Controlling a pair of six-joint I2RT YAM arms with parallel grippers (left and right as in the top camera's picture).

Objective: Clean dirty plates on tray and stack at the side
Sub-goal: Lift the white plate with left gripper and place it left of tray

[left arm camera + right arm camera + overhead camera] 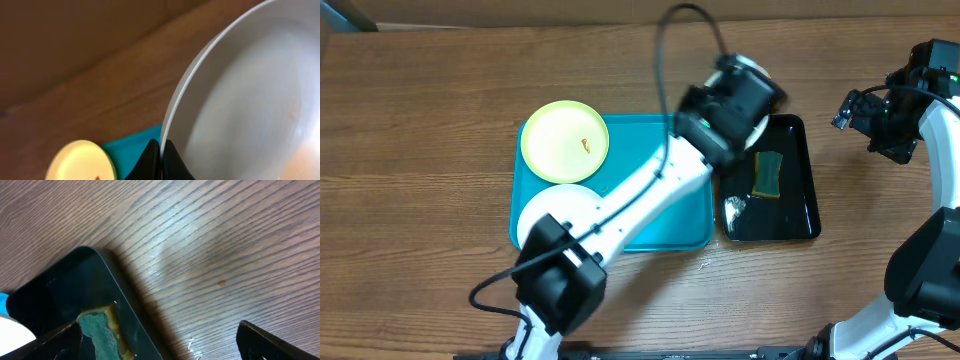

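My left gripper should carry the plate across, lower it and release its rim, as bare tabletop past the turquoise tray lies to the gripper's left in the overhead view.
A white plate (250, 100) is lifted and tilted, with my left gripper (161, 157) shut on its rim; a faint orange smear shows on its face. From overhead that plate (763, 122) hangs over the left end of the black tray, mostly behind my left gripper (750, 97). The pale yellow-green plate (565, 140), marked with a small orange smear, lies at the back left of the turquoise tray (690, 215). A second white plate (552, 208) lies at the tray's front left, partly under my left arm. My right gripper (852, 112) hovers open to the right of the black tray, holding nothing.
The glossy black tray (800, 170) stands right of the turquoise tray, holding a green-and-yellow sponge (768, 174) and a patch of foam (735, 208). In the right wrist view the sponge (100, 330) lies near my left finger, and bare wooden table (210, 245) lies beyond.
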